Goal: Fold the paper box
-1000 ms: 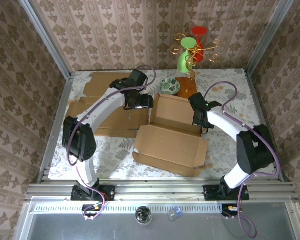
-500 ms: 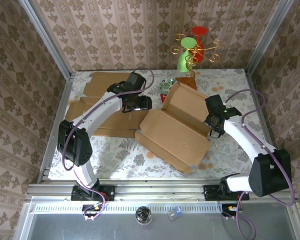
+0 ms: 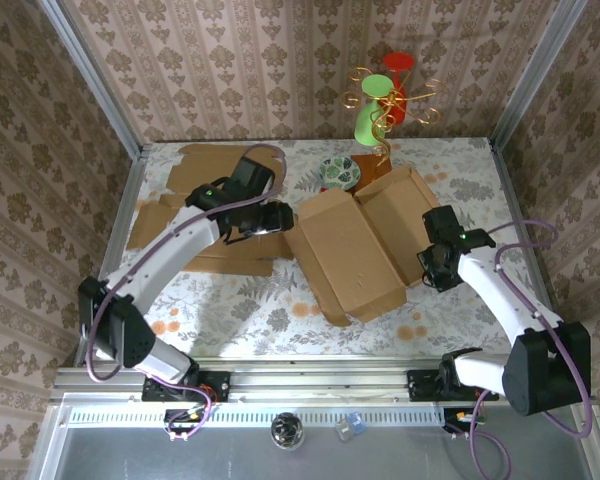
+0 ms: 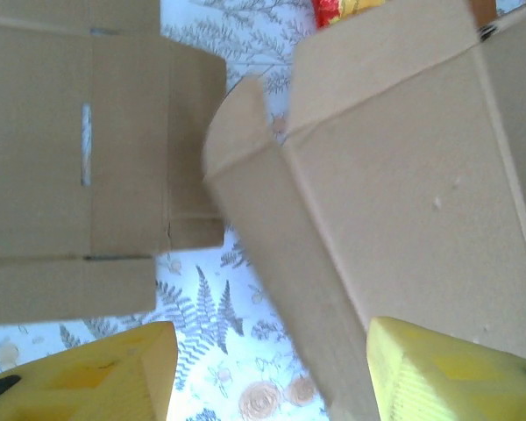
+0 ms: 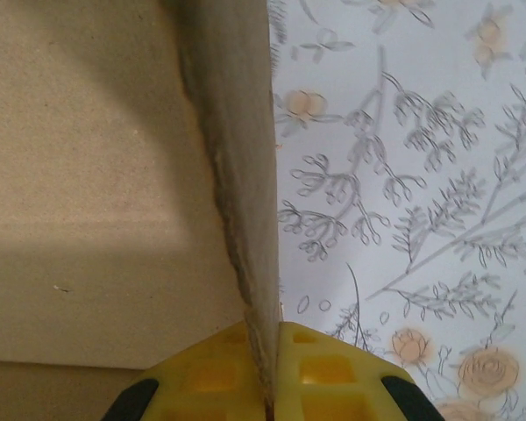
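Note:
My right gripper draws the pinched upright cardboard flap [image 3: 421,274] back toward my base next, then lets it go. The open box [image 3: 355,245] lies slanted across the table.
The unfolded brown paper box [image 3: 355,245] lies open in the middle of the floral table, one panel raised toward the back right. My right gripper [image 3: 428,268] is at its right edge, shut on a cardboard flap. In the right wrist view the yellow fingers [image 5: 333,368] pinch the thin upright flap edge [image 5: 250,193], gripper [image 5: 265,373]. My left gripper [image 3: 270,218] hovers just left of the box, open. In the left wrist view its fingers [image 4: 79,373] stand wide apart, gripper [image 4: 267,377], over the cloth beside the box's corner [image 4: 394,175].
Flat cardboard sheets [image 3: 195,215] lie at the back left, seen also in the left wrist view as cardboard sheets [image 4: 79,149]. A small patterned bowl [image 3: 338,172] sits behind the box. A gold stand with green and red cups [image 3: 380,105] stands at the back. Walls enclose the table.
The right gripper has pulled the box to the right and turned it, holding its flap throughout. The left arm has drawn back to the left, away from the box.

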